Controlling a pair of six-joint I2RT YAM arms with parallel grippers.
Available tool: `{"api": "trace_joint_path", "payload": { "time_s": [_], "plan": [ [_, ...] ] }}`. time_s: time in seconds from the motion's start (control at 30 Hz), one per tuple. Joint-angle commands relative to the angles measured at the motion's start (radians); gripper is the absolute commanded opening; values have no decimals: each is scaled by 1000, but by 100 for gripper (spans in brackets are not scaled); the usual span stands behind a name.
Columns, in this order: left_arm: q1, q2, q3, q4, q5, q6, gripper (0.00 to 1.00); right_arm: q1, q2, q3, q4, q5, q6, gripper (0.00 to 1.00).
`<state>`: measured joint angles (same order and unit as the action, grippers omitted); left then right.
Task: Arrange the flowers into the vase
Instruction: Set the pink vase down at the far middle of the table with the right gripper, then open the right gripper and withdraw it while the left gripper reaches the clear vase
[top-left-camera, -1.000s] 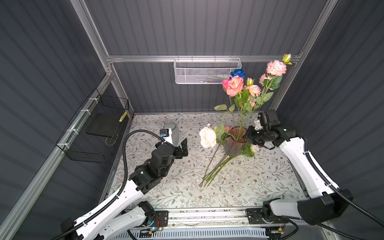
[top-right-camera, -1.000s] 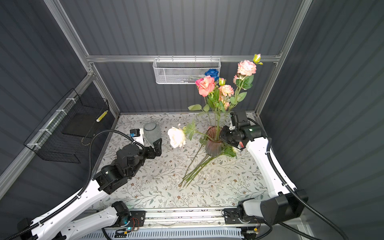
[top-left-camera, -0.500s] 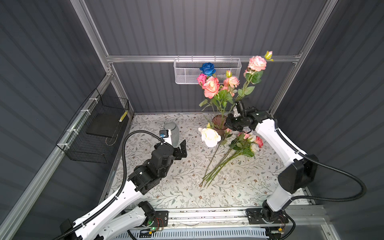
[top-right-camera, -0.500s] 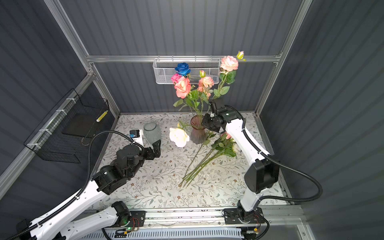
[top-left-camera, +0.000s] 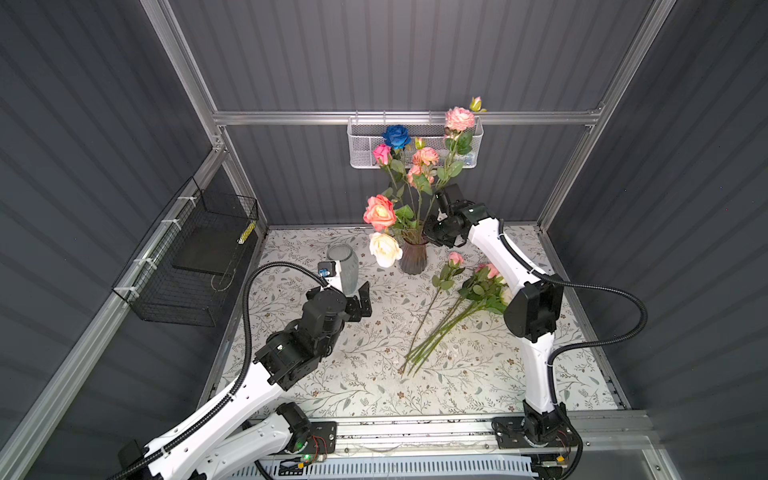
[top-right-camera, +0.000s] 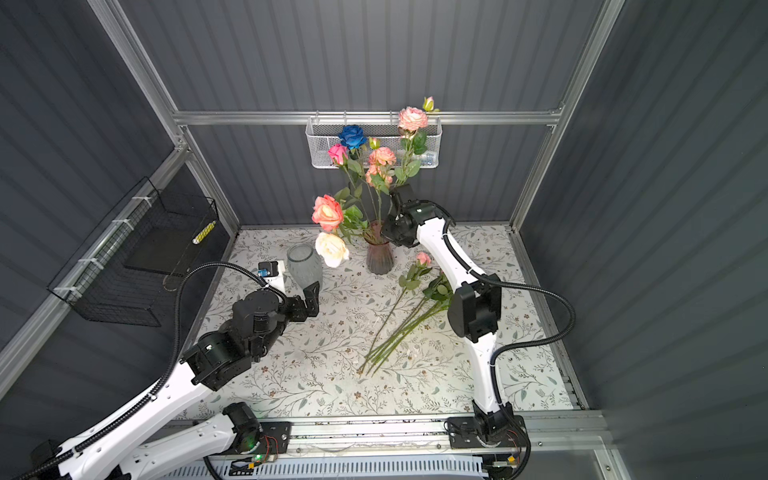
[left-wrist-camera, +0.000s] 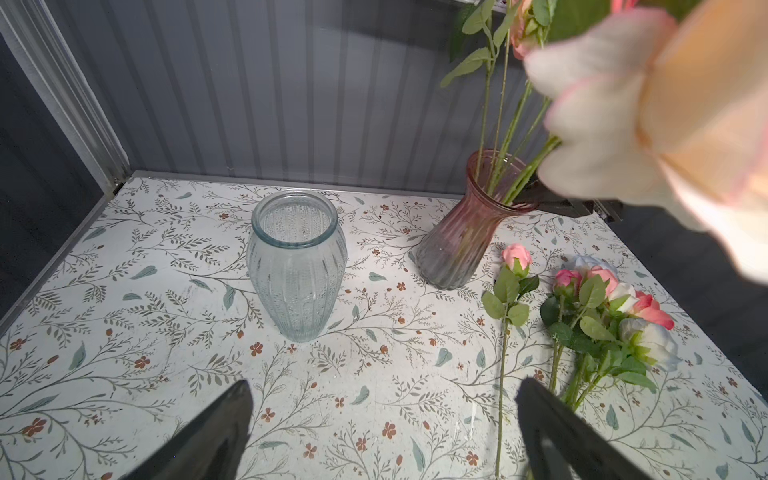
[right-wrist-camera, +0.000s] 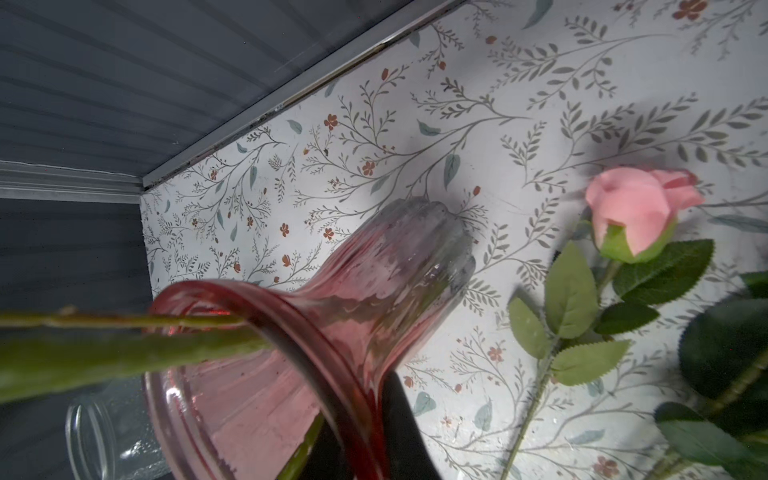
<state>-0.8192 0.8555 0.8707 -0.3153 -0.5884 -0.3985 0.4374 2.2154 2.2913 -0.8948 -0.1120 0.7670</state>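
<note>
The right gripper eases toward the clear vase (top-left-camera: 347, 268) next, straightening the leaning pink vase, and releases its rim, since the base lies on that side of my gripper.
A pink glass vase (top-left-camera: 413, 261) (top-right-camera: 379, 261) (left-wrist-camera: 455, 249) stands on the table at the back centre. It holds several flowers: a peach rose (top-left-camera: 379, 212), a white rose (top-left-camera: 384, 248), a blue rose (top-left-camera: 397, 136) and taller pink ones (top-left-camera: 459, 118). My right gripper (top-left-camera: 429, 236) (top-right-camera: 394, 233) (right-wrist-camera: 357, 419) is shut on the vase's rim (right-wrist-camera: 291, 316); one finger is inside and one outside. More flowers (top-left-camera: 478, 291) (top-right-camera: 432, 291) (left-wrist-camera: 602, 311) lie loose on the table to the vase's right, with a pink bud (right-wrist-camera: 636, 212) nearest it. My left gripper (top-left-camera: 361, 301) (top-right-camera: 311, 298) (left-wrist-camera: 384, 399) hangs open and empty in front of a clear glass vase (top-left-camera: 347, 268) (left-wrist-camera: 297, 266).
The clear vase (top-right-camera: 304, 266) is empty and stands left of the pink one. A white mesh basket (top-left-camera: 365, 145) hangs on the back wall behind the blooms. A black wire basket (top-left-camera: 187, 266) hangs on the left wall. Loose stems (top-left-camera: 428, 345) reach toward the table's middle.
My right arm has carried the pink vase with its flowers from the right side leftward to the back centre, uncovering the loose flowers. The left arm has hardly moved.
</note>
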Motion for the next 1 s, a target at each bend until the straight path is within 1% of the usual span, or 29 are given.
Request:
{"api": "trace_joint_path", "payload": {
  "time_s": [0.0,0.13,0.23,0.3,0.37,0.4,0.5,0.6,0.63,0.73,0.87,0.93,0.97],
  "plan": [
    [-2,-2,36,-3,-9,20,99,7,-35,76,37,1,18,0],
    [-2,-2,40,-10,-1,22,99,3,6,152,-4,-7,18,1],
    [-2,5,50,-19,8,23,99,0,33,194,-29,-33,23,15],
    [-1,8,53,-24,15,21,99,0,39,194,-29,-41,20,15],
    [-1,7,50,-23,19,17,99,-3,39,188,-31,-43,24,20],
    [0,7,49,-21,19,14,99,-5,39,186,-29,-44,26,21],
    [-1,8,51,-20,24,12,99,-16,45,196,-16,-63,38,21],
    [-1,16,60,-21,28,11,99,-19,44,200,-20,-59,33,17],
    [-2,18,61,-20,28,11,100,-19,44,193,-20,-61,27,15],
    [-1,21,51,-4,36,10,99,-20,38,151,-22,-60,16,11],
    [-2,29,45,1,33,10,99,-25,-5,29,33,-63,26,10],
    [-1,33,44,3,33,9,99,-27,-9,20,43,-64,24,11],
    [-1,35,46,4,32,10,100,-27,-8,25,33,-71,24,14]
  ]
}}
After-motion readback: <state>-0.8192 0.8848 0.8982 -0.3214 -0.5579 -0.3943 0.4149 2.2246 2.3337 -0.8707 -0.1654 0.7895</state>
